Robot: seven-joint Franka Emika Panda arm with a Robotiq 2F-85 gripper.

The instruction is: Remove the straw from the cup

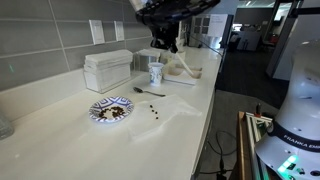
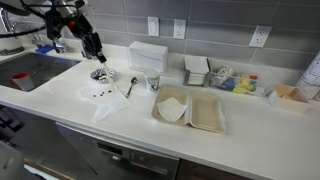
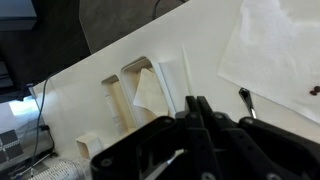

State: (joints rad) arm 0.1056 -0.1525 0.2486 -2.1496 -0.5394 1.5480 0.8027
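The bare counter between the spoon and the takeout container is clear below the gripper, so the gripper needs to go down toward it next and let go of the pale sliver.
The small white cup (image 1: 156, 75) with bluish print stands on the counter beside the napkin box; it also shows in the other exterior view (image 2: 153, 83). My gripper (image 1: 170, 42) hangs high above the counter, off to one side of the cup and over the plate side (image 2: 97, 52). In the wrist view its fingers (image 3: 197, 103) are pressed together. A long white straw is held between the fingertips (image 1: 172, 46). No straw shows standing in the cup.
A patterned plate (image 1: 110, 110) and a metal spoon (image 1: 150, 92) lie near the cup, with crumbs beside them. The white napkin box (image 1: 108, 70) stands by the wall. An open takeout container (image 2: 190, 108), a paper napkin (image 3: 270, 50) and a sink (image 2: 30, 72) are nearby.
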